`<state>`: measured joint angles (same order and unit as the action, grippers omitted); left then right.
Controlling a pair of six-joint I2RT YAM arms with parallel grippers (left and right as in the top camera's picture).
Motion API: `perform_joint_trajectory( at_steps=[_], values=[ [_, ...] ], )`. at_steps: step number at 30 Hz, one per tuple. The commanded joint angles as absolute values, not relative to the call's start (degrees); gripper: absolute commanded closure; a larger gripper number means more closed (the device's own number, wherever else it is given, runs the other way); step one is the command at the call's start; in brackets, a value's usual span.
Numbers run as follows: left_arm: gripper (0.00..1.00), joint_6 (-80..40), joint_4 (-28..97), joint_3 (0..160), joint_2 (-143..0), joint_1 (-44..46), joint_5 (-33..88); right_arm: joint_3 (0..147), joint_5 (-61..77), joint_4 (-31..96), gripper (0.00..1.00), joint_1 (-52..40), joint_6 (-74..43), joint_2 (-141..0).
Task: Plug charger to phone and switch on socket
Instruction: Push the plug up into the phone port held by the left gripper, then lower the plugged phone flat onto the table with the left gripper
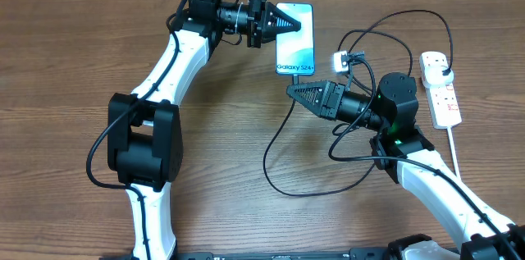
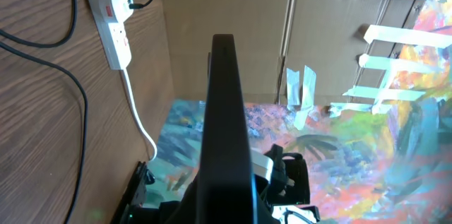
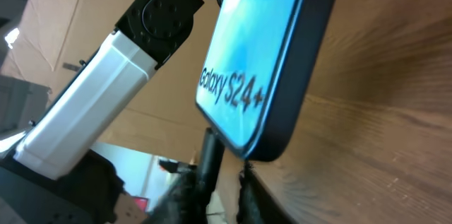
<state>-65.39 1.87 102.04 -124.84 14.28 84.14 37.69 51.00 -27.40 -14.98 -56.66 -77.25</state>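
Note:
I should next use my left gripper to carry the phone down and to the gripper's left in the overhead view and let go of the phone's edge, since clear tabletop lies there.
The phone has its light blue screen lit, and my left gripper is shut on its upper left edge. In the left wrist view the phone is a dark slab seen edge-on, rising from the left gripper. My right gripper is just below the phone's bottom end. In the right wrist view the charger's black connector meets the bottom edge of the phone. The right gripper stands slightly open around the connector, with a gap on one side. The charger cable loops across the table.
The white socket lies at the far right with a plug in its upper end. In the left wrist view the socket has a thick white cord. Black cable loops lie between the right arm and the socket.

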Motion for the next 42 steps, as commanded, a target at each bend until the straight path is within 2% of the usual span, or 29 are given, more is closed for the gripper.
perform_joint_trajectory(
  at_steps=[1,6,7,9,11,16,28,33,37,42],
  values=[
    [0.96,-64.2,1.8,103.02,-124.81,14.92,89.78,37.93,49.58,-27.75,0.76,-13.74,-56.55,-76.64],
    [0.96,-60.64,1.87,103.02,-124.81,14.2,89.62,37.93,50.04,-27.75,0.67,-13.74,-56.55,-76.64],
    [0.96,-58.57,1.89,103.0,-124.84,14.0,89.62,37.93,50.13,-27.73,0.59,-13.74,-56.55,-76.64],
    [0.96,-55.59,1.91,103.0,-124.84,13.54,89.62,37.93,50.22,-27.73,0.5,-13.74,-56.55,-76.64],
    [0.96,-53.32,1.96,102.96,-124.84,13.26,89.6,37.93,50.24,-27.7,0.46,-13.74,-56.53,-76.64],
    [0.96,-46.41,3.18,102.65,-125.29,12.14,89.32,37.93,50.26,-26.02,0.43,-13.74,-56.27,-76.64],
    [0.96,-42.85,3.18,90.0,-125.36,8.97,79.99,37.93,49.45,-14.0,0.25,-13.74,-51.57,-76.64],
    [0.96,-40.66,3.51,86.61,-125.36,7.51,79.24,37.93,48.45,-9.52,0.24,-13.74,-50.13,-76.64],
    [0.96,-33.52,13.69,86.56,-125.36,6.28,74.26,37.93,48.47,-7.79,0.24,-13.74,-48.84,-76.64],
    [0.96,-25.58,28.56,86.56,-125.36,5.48,60.47,37.93,48.45,-6.44,0.24,-13.74,-47.62,-76.64]
  ],
)
